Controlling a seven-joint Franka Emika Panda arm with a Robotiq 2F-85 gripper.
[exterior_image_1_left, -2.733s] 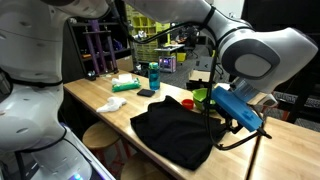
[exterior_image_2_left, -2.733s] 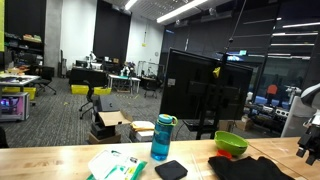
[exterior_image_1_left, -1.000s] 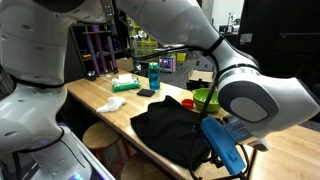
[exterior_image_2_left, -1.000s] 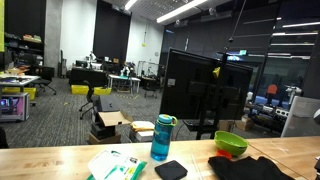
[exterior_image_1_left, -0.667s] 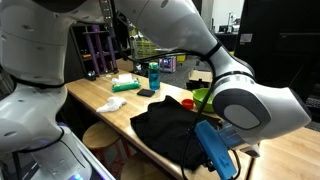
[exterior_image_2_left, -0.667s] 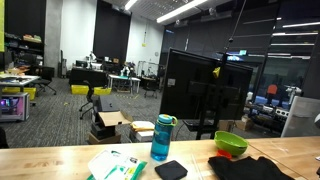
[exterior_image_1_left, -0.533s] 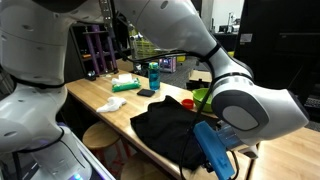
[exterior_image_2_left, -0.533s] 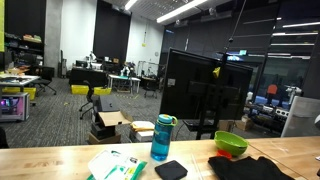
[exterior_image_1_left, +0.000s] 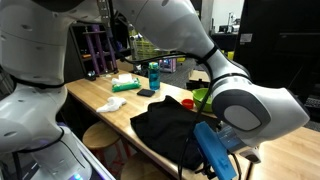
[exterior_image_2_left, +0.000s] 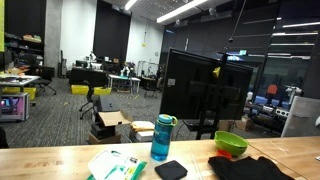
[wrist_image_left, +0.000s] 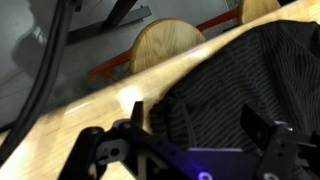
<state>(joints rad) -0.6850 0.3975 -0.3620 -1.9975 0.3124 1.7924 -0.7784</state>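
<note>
My gripper will move down a little onto the bunched corner (wrist_image_left: 173, 121) of the black striped cloth (wrist_image_left: 240, 70) next and close, because that fold is between its spread fingers.
In the wrist view my gripper (wrist_image_left: 195, 120) is open, its two dark fingers spread over the edge of a black striped cloth (wrist_image_left: 240, 70) lying crumpled on a wooden table (wrist_image_left: 60, 140). Nothing is between the fingers but the cloth beneath. In an exterior view the cloth (exterior_image_1_left: 165, 135) lies near the table's front edge, and the arm's big white joint and blue wrist part (exterior_image_1_left: 215, 150) hide the fingers. The cloth's corner also shows in an exterior view (exterior_image_2_left: 265, 168), where the gripper is out of view.
A green bowl (exterior_image_1_left: 202, 97) (exterior_image_2_left: 231, 143), a blue bottle (exterior_image_1_left: 154, 75) (exterior_image_2_left: 163, 138), a flat black pad (exterior_image_1_left: 147, 92) (exterior_image_2_left: 171, 169) and white-green packets (exterior_image_1_left: 125, 83) (exterior_image_2_left: 112, 165) stand on the table. Round wooden stools (wrist_image_left: 165, 45) stand below the table's edge.
The arm has swung from beside the green bowl down to the cloth's near edge and left one exterior view. In the last half second it has barely moved.
</note>
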